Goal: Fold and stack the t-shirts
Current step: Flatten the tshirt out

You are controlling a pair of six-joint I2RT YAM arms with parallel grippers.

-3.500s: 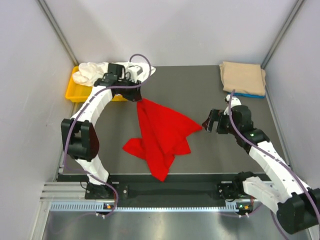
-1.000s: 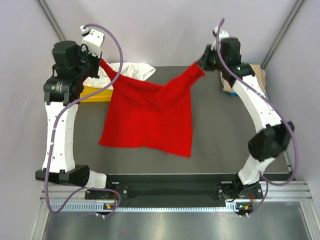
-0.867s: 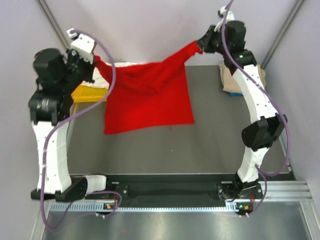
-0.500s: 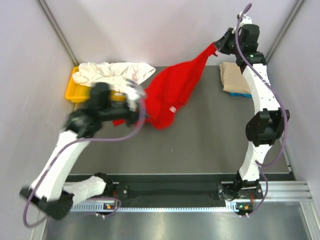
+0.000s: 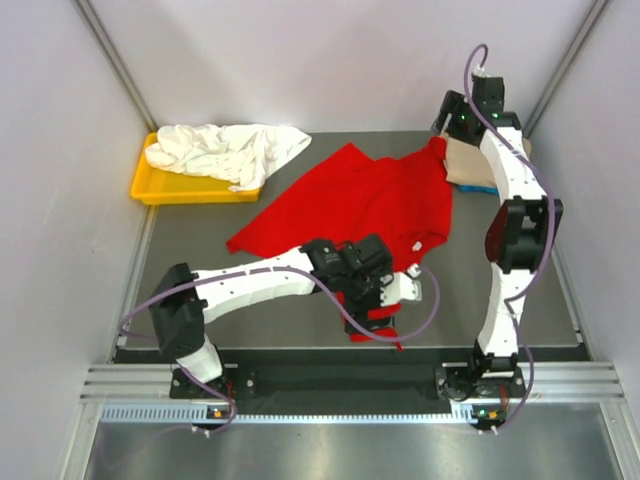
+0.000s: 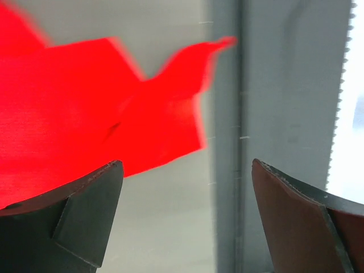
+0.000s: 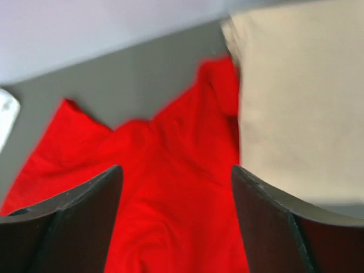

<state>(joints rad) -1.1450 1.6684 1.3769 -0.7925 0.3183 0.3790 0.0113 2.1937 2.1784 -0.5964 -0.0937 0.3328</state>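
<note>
My right gripper moves back and down onto the shirt's bunched fold next, as that fold lies below it, toward my base and left in the top view.
The red t-shirt (image 5: 350,200) lies spread across the middle of the table, its white neck label (image 5: 418,245) near its right edge. My left gripper (image 5: 383,312) is open and empty, low over the shirt's near corner by the table's front edge; the left wrist view shows red cloth (image 6: 85,108) beyond the open gripper (image 6: 186,170). My right gripper (image 5: 445,128) is open and empty at the far right, above the shirt's far corner (image 7: 170,187) and the folded tan t-shirt (image 7: 296,102). The tan t-shirt (image 5: 485,158) lies on a folded blue one (image 5: 482,188).
The white t-shirt (image 5: 225,150) lies crumpled over the yellow tray (image 5: 150,187) at the far left. The metal front rail (image 6: 227,170) runs just in front of the left gripper. Grey walls close in the left, back and right sides.
Both grippers held the red t-shirt stretched in the air, then let it go. It now lies on the table. The left arm swung to the near centre; the right moved over the far right.
</note>
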